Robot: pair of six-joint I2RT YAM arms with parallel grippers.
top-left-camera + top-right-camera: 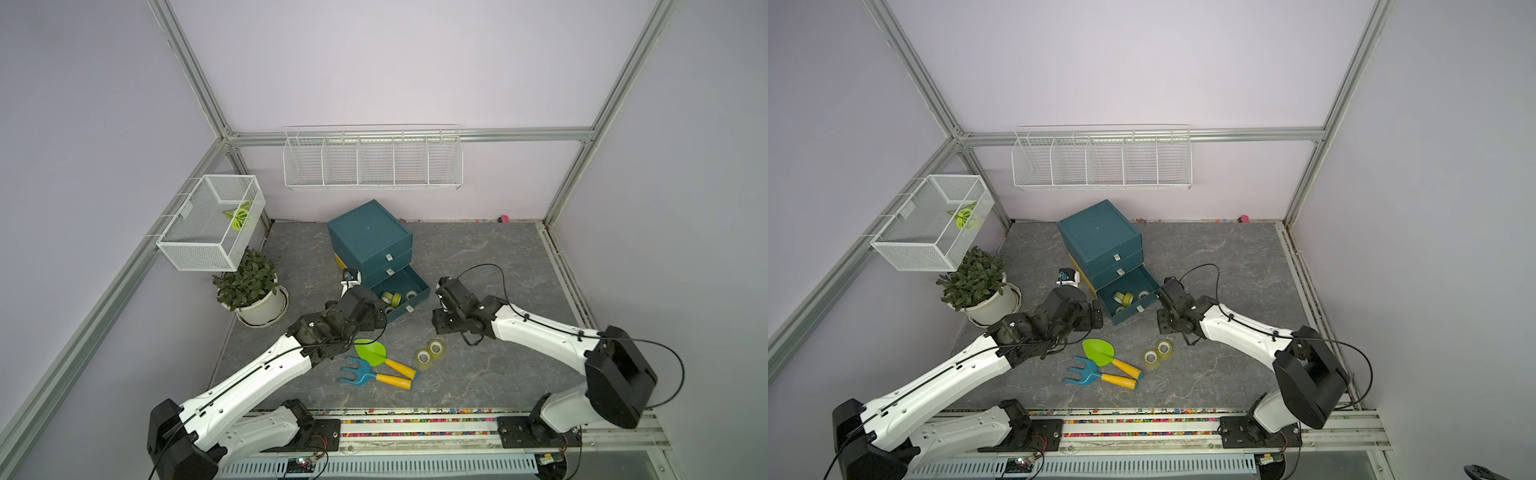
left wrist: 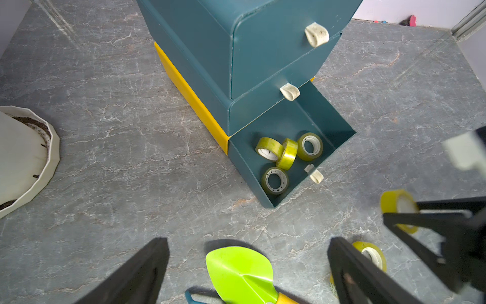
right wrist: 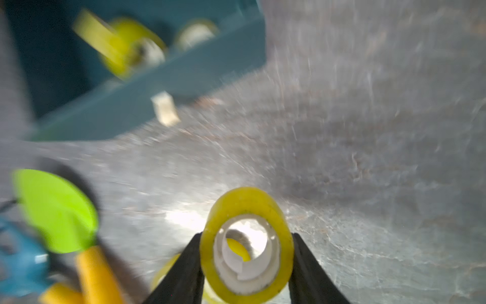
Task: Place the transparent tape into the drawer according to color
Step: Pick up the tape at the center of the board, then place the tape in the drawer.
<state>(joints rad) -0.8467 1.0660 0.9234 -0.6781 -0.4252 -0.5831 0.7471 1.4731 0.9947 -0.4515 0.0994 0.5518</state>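
Observation:
My right gripper will next carry the tape roll outward and up over the open bottom drawer (image 1: 402, 289) (image 3: 162, 23) and let go of it inside, because the rolls already in there have the same yellow-green color.
A teal cabinet (image 1: 368, 237) has its bottom drawer (image 2: 328, 118) pulled out. Inside lie several yellow-green transparent tape rolls (image 2: 310, 146). My right gripper (image 3: 247, 250) is shut on another yellow-green tape roll (image 3: 247, 200), held by its rim above the table, just right of the drawer front (image 1: 399, 311). The left wrist view shows that held roll (image 2: 394, 202) too. Two more rolls (image 1: 423, 358) (image 1: 436, 347) lie on the table below and in front of it. My left gripper (image 2: 247, 242) hangs open and empty over the green shovel (image 2: 236, 271), left of the drawer.
The green shovel (image 1: 371, 352) and a blue rake (image 1: 357, 372) lie at front centre. A potted plant (image 1: 249, 286) stands at the left, under a wire basket (image 1: 212, 224). A wire rack (image 1: 372, 160) hangs on the back wall. A small white camera mount on my left arm shows beside the cabinet.

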